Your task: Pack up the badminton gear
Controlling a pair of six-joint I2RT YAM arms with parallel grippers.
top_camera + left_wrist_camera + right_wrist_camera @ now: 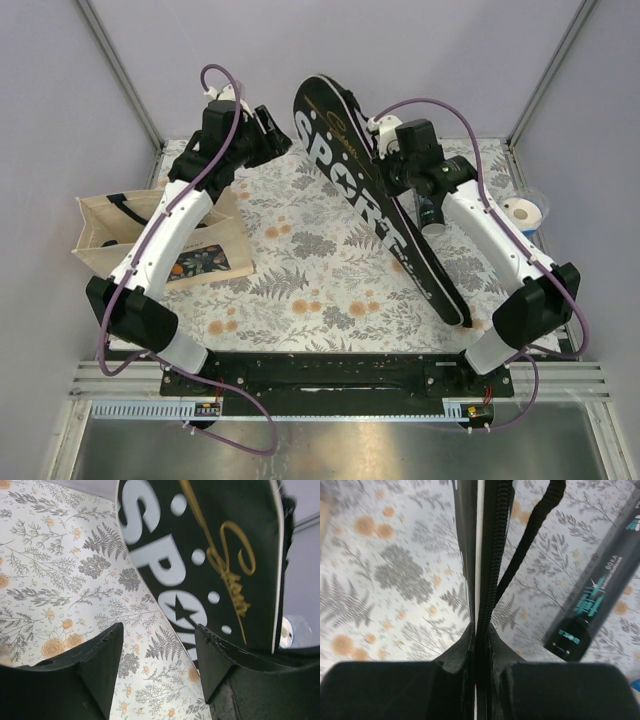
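Observation:
To the right of my left gripper in the top view is the cover's unheld wide end, so next I ease toward it and close on the cover's rim.
The black racket-shaped cover lettered "SPORT" (365, 190) stands tilted on its edge across the floral table, its wide end up at the back, its narrow end near the front right. My right gripper (392, 165) is shut on the cover's zipped edge (487, 570); a black strap (530, 535) hangs beside it. My left gripper (272, 135) is open and empty just left of the cover's wide end (200, 545). The black tube with teal print (595, 600) lies on the table under my right arm (432, 212). Racket and shuttlecocks are not in view.
A beige tote bag with black handles (150, 235) lies at the table's left edge under my left arm. A blue and white roll (522, 212) sits at the right edge. The floral cloth (300, 270) covers the table.

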